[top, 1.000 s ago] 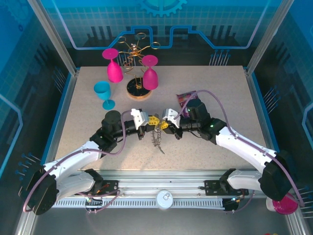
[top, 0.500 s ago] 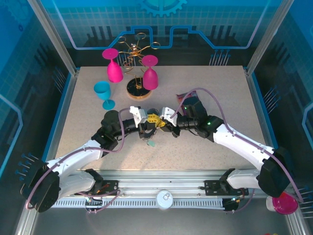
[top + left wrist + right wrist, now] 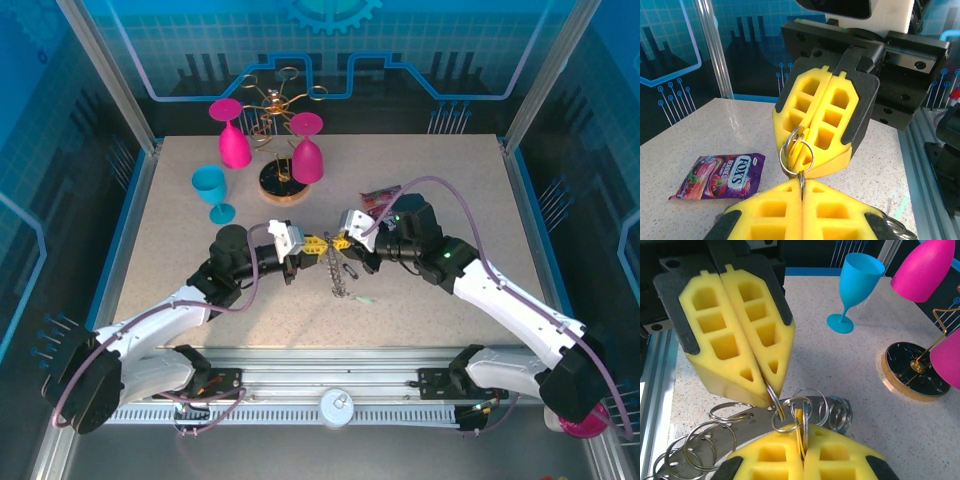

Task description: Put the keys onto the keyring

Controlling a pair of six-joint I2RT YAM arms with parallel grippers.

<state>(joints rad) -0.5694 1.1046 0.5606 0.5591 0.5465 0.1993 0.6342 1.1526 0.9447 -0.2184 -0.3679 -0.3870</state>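
Note:
I will lower my right gripper to the speckled tabletop below the ring and release the yellow-tagged key, since the keyring still hangs above the table.
The keyring (image 3: pixel 338 278) hangs edge-on between my two grippers above the table's middle. My left gripper (image 3: pixel 303 245) is shut on one of its small wire loops (image 3: pixel 801 176), pinched between the yellow pads (image 3: pixel 775 210). My right gripper (image 3: pixel 338 243) faces it tip to tip, shut on a yellow-tagged key (image 3: pixel 799 421) and the loop beside it. In the right wrist view the ring's grey plate (image 3: pixel 735 427) and several loops spread below the left gripper's pads (image 3: pixel 735 340). A pale green tag (image 3: pixel 365 298) dangles from the ring, swung out to its right.
A purple candy packet (image 3: pixel 380 197) lies behind the right arm. The blue goblet (image 3: pixel 212 190) stands at the back left. Two pink goblets (image 3: pixel 233 140) hang upside down on the gold wire rack (image 3: pixel 280 180) at the back.
The left gripper stayed still; the right one rose and shifted slightly right. The keyring hangs further right now. The pale green tag, under the grippers before, has swung to the right, still on the ring.

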